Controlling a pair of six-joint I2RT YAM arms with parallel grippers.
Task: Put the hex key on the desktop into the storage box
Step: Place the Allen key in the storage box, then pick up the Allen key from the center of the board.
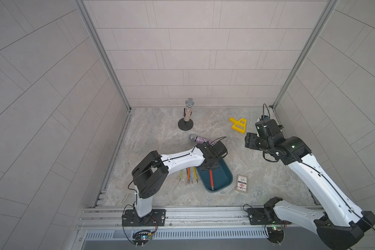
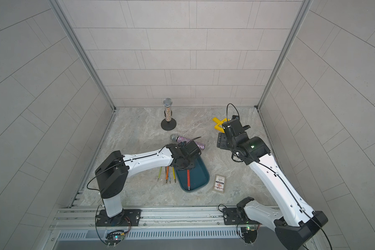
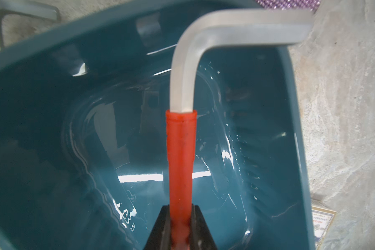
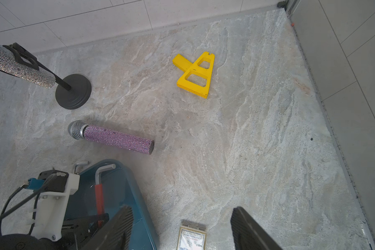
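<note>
Next, my left gripper lowers the hex key's red sleeve (image 1: 211, 179) toward the storage box's bottom, which lies below it, and releases it with the box's sides around the sleeve.
My left gripper (image 3: 180, 229) is shut on the red sleeve of a hex key (image 3: 180, 162) inside the dark teal storage box (image 3: 52, 54). The key's short bent steel arm points right, near the box's back rim. In both top views the gripper (image 1: 210, 168) covers the bend, and the red sleeve (image 1: 211, 179) (image 2: 188, 179) runs along the box (image 1: 227, 173). I cannot tell whether the key touches the box floor. My right gripper (image 4: 181, 213) (image 1: 248, 141) hangs open and holds nothing, off to the right above the desktop (image 1: 160, 134).
Several coloured hex keys (image 1: 188, 175) lie on the desktop just left of the box. A purple microphone (image 1: 200, 139) lies behind it, and another stands on a round base (image 1: 185, 125). A yellow bracket (image 1: 238, 125) lies back right, a small card box (image 1: 241, 183) right of the box.
</note>
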